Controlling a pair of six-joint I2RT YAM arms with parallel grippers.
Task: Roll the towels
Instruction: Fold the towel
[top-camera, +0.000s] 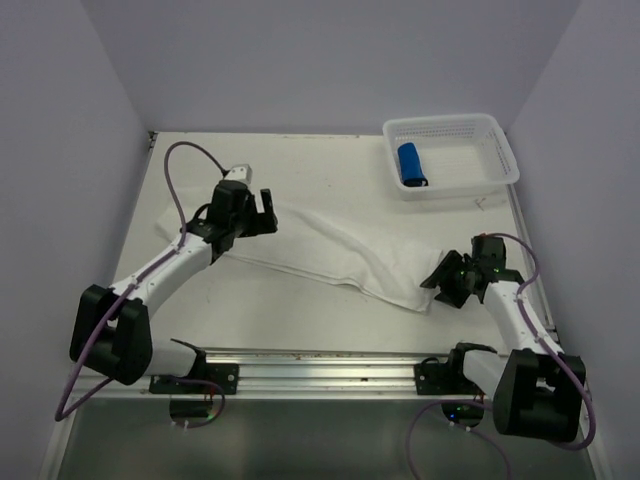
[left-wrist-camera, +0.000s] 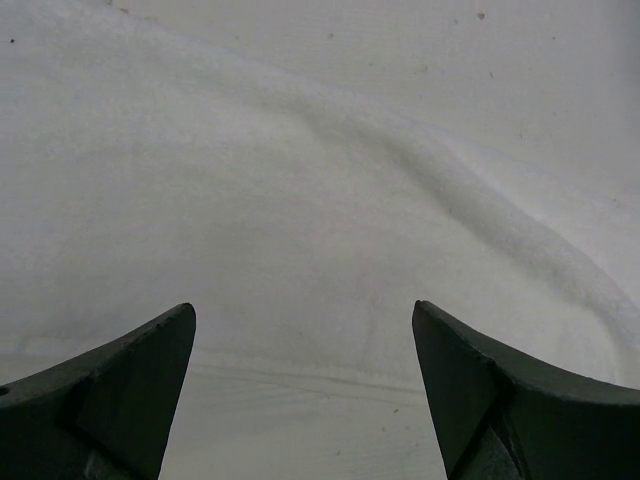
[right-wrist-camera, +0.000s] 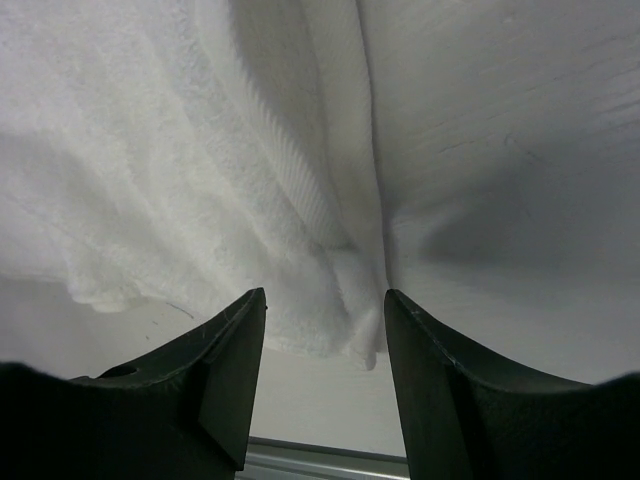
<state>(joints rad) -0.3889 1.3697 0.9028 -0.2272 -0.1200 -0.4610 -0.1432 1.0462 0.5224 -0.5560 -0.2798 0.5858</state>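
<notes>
My right gripper's fingers are spread with the corner's creased tip showing between them, so I will move that gripper down and ease back onto the towel's near corner (top-camera: 427, 307) (right-wrist-camera: 358, 338).
The long white towel (top-camera: 330, 250) lies stretched across the table from far left to near right. My left gripper (top-camera: 262, 208) is open and empty above its left-middle part; the left wrist view shows the towel's flat weave (left-wrist-camera: 300, 200) between the spread fingers (left-wrist-camera: 130, 390). My right gripper (top-camera: 443, 285) is open and empty at the towel's right end; its wrist view shows the folded corner (right-wrist-camera: 340, 300) just ahead of the fingertips (right-wrist-camera: 235, 350). The small blue towel (top-camera: 411, 164) lies rolled inside the white basket.
The white perforated basket (top-camera: 490, 135) stands at the far right corner. A metal rail (top-camera: 320, 365) runs along the near edge between the arm bases. Walls close the table on the left, back and right.
</notes>
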